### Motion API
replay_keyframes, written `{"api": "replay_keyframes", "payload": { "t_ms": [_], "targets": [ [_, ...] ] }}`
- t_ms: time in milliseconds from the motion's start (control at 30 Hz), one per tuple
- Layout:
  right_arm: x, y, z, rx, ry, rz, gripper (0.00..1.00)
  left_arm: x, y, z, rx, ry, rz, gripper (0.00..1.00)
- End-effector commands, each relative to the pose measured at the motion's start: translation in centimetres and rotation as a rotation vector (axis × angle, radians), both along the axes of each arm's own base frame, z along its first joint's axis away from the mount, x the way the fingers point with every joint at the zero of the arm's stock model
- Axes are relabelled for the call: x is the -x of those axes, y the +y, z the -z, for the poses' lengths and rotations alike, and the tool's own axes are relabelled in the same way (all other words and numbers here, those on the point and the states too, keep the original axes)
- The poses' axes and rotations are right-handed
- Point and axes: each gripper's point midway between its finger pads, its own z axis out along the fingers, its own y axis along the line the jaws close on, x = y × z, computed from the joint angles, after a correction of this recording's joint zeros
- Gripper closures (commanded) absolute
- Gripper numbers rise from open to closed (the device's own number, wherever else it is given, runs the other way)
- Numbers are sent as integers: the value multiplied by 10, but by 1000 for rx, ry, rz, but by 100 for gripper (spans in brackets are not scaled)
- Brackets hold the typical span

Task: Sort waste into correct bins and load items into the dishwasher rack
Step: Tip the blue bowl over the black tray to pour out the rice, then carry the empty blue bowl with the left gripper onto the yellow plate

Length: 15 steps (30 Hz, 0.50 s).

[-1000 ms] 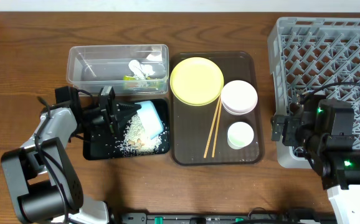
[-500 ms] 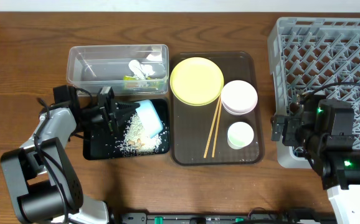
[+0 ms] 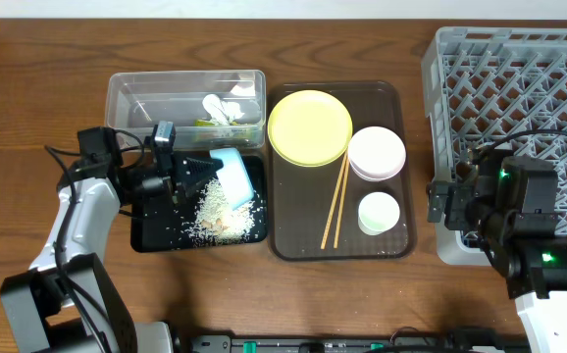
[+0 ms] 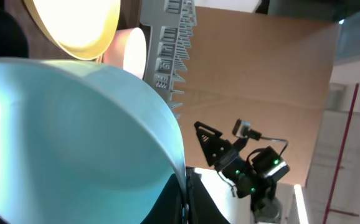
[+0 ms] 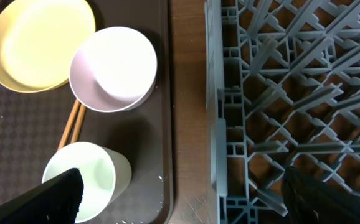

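I will swing my left gripper from the black tray over the yellow plate [image 3: 310, 128] [image 4: 78, 22], turn the tilted bowl upright and lower it there, since its rice is out.
My left gripper [image 3: 197, 175] is shut on the rim of the light blue bowl [image 3: 232, 176], holding it tilted on edge over the black tray [image 3: 151, 233], where rice scraps [image 3: 215, 214] lie. In the left wrist view the bowl [image 4: 74, 137] fills the lower left of the frame, pinched between the fingers [image 4: 185, 199]. The clear tub [image 3: 131, 103] holds white tissue [image 3: 220, 106] and a green wrapper [image 3: 205, 124]. The yellow plate [image 3: 309, 127], pinkish bowl [image 3: 376, 152], white cup [image 3: 379, 213] and chopsticks [image 3: 336, 201] sit on the brown tray [image 3: 293, 240]. My right gripper [image 5: 180, 193] is open, empty, between the brown tray and the grey rack [image 3: 519, 88].
The right wrist view shows the plate [image 5: 37, 43], pinkish bowl [image 5: 113, 67], cup [image 5: 83, 177], chopsticks [image 5: 73, 121] and the rack's lattice [image 5: 292, 93]. Bare wooden table lies along the front and left.
My left gripper has lifted slightly with the blue bowl, tipping it more steeply on edge. The right arm has not moved.
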Motion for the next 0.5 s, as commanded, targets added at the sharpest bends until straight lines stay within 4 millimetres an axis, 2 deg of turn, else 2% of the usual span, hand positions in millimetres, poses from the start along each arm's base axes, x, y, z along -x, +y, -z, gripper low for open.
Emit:
{"api": "replay_keyframes", "payload": {
  "t_ms": [0,100,267,467],
  "targets": [
    [-2,4,-9,-5,-22,-14,1,2,-6,-10,13,-45,23,94],
    [-2,4,-8,-5,-22,-14,1,7,-21,-8,-84,-110,64,94],
    [-2,4,-9,-5,-22,-14,1,7,-49,16,-449,-168,108,94],
    [-2,4,-9,-5,-23,-14,1,-14,-83,18,-827,-340,134,94]
  ]
}}
